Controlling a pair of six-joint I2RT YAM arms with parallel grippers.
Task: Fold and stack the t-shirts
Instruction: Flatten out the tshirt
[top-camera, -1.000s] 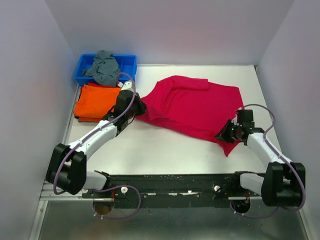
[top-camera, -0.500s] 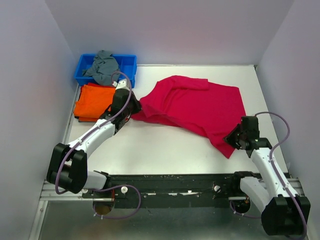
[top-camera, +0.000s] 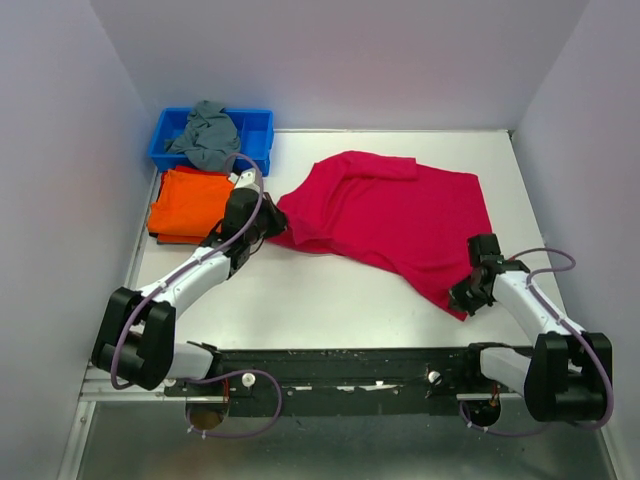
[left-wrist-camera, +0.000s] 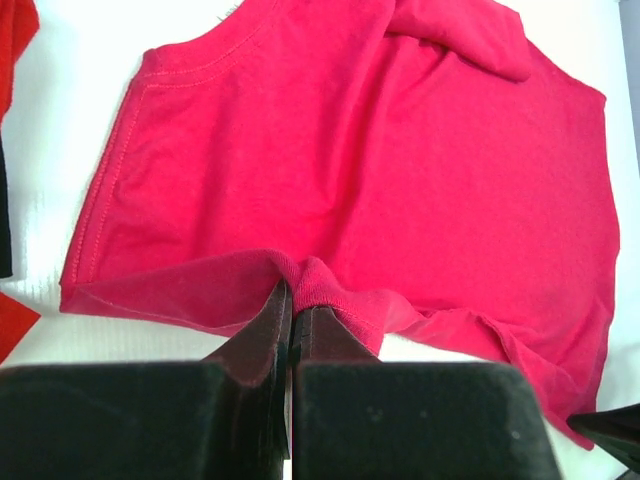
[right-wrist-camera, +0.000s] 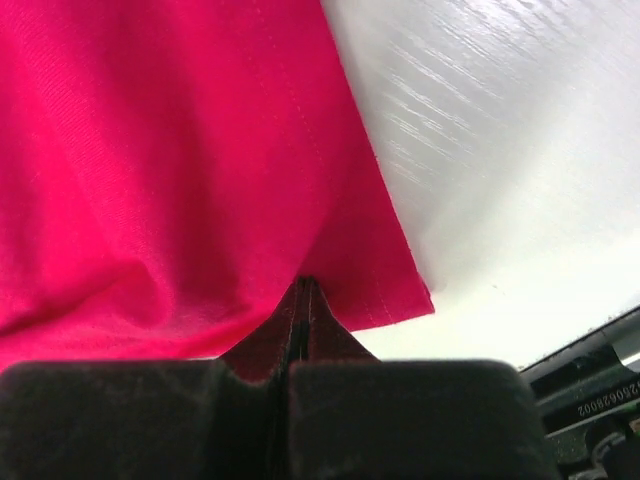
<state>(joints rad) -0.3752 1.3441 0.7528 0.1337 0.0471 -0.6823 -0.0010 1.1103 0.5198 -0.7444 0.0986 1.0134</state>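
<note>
The left gripper carries the crimson t-shirt's bunched edge back across the table toward the base bar next, before the gripper opens.
A crimson t-shirt (top-camera: 390, 215) lies spread and rumpled on the white table, one sleeve folded over at its far edge. My left gripper (top-camera: 268, 228) is shut on the shirt's near-left edge; the left wrist view shows the pinched fold (left-wrist-camera: 300, 280) bunched at my closed fingertips (left-wrist-camera: 275, 315). My right gripper (top-camera: 467, 297) is shut at the shirt's near-right corner, and the right wrist view shows my closed fingertips pressing on the cloth (right-wrist-camera: 318, 322). A folded orange t-shirt (top-camera: 192, 202) lies at the left.
A blue bin (top-camera: 262, 131) at the back left holds a grey t-shirt (top-camera: 207, 134). A dark garment edge (top-camera: 160, 236) shows under the orange shirt. Grey walls close in the table on three sides. The arms' base rail (top-camera: 340, 365) runs along the near edge.
My right gripper has pulled the shirt's near-right corner toward the near edge, stretching that side. My left gripper has barely moved, still holding the shirt's left edge.
</note>
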